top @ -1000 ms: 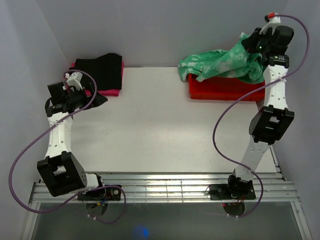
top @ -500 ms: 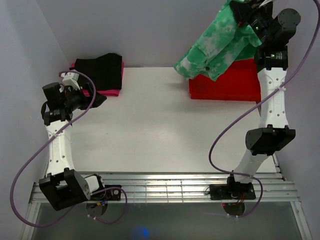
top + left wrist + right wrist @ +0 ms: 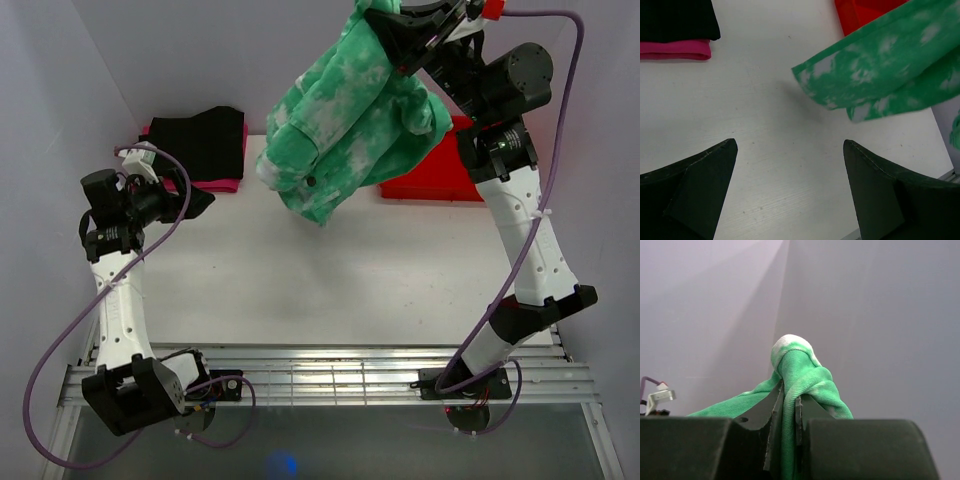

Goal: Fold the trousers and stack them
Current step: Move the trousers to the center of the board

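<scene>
I will next move my right gripper down and back, tilt it toward the table and release the fold on the open, bare tabletop before the red tray.
The green tie-dye trousers [image 3: 345, 120] hang bunched in the air over the back middle of the table, clear of the surface. My right gripper [image 3: 400, 30] is shut on a fold of the trousers [image 3: 790, 385] high up at the back. The hanging cloth also shows in the left wrist view [image 3: 880, 70]. My left gripper [image 3: 195, 198] is open and empty, low over the table's left side, in front of the folded black and pink garments. Its fingers [image 3: 700, 185] frame bare table.
A red tray [image 3: 440, 170] sits at the back right, partly behind the trousers. A folded black garment [image 3: 205, 140] lies on a folded pink garment [image 3: 225, 185] at the back left. The white table [image 3: 320, 280] ends at a metal rail in front.
My right arm has lifted the trousers out of the red tray and swung them up and left over the table's middle. My left arm has shifted slightly.
</scene>
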